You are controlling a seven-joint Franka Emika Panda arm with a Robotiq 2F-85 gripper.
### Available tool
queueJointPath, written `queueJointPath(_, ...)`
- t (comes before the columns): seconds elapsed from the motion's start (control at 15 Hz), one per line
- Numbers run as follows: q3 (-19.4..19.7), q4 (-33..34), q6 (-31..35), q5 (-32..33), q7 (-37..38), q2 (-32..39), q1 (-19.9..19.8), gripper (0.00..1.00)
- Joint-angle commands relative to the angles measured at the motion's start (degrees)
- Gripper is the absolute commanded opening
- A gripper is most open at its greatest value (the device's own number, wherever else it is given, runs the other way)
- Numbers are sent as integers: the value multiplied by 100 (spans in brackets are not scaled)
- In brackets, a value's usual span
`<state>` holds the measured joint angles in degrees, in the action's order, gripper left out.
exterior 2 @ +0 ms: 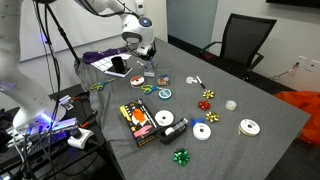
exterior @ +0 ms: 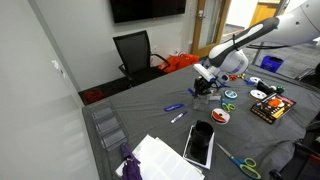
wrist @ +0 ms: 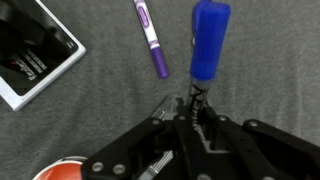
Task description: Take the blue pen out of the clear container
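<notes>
I will go up, carry the pen back and lower it to release between the red tape roll and black box with bright patches, as bare cloth (exterior: 240,130) is there.
In the wrist view my gripper (wrist: 187,103) is shut on the printed white barrel of the blue pen (wrist: 209,40). The pen's thick blue end sticks out beyond the fingertips, above the grey tablecloth. In both exterior views the gripper (exterior: 203,88) (exterior 2: 143,62) hangs low over the table, and in the first the pen's blue end sticks out from it. The small clear container is just under the gripper in exterior view 1.
A purple marker (wrist: 151,40) lies on the cloth beside the pen, with a black box of gloves (wrist: 30,50) (exterior: 200,143) further off. A red tape roll (exterior: 220,117), white tape rolls (exterior 2: 248,127), a black box (exterior 2: 138,122) of gloves, green scissors (exterior: 245,163) and white papers (exterior: 165,158) lie around. An office chair (exterior: 135,52) stands behind the table.
</notes>
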<state>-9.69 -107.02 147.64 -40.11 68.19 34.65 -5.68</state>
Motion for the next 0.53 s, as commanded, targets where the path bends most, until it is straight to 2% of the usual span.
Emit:
queueJointPath(0.0,-198,-322,-1094,-1086,-1185,-556,-480,4)
queueJointPath(0.2,144,-472,-2334,-1664,-1773,-876,-446,4)
queueJointPath(0.47,679,-828,-3658,-1526,-2115,-1141,-246,4)
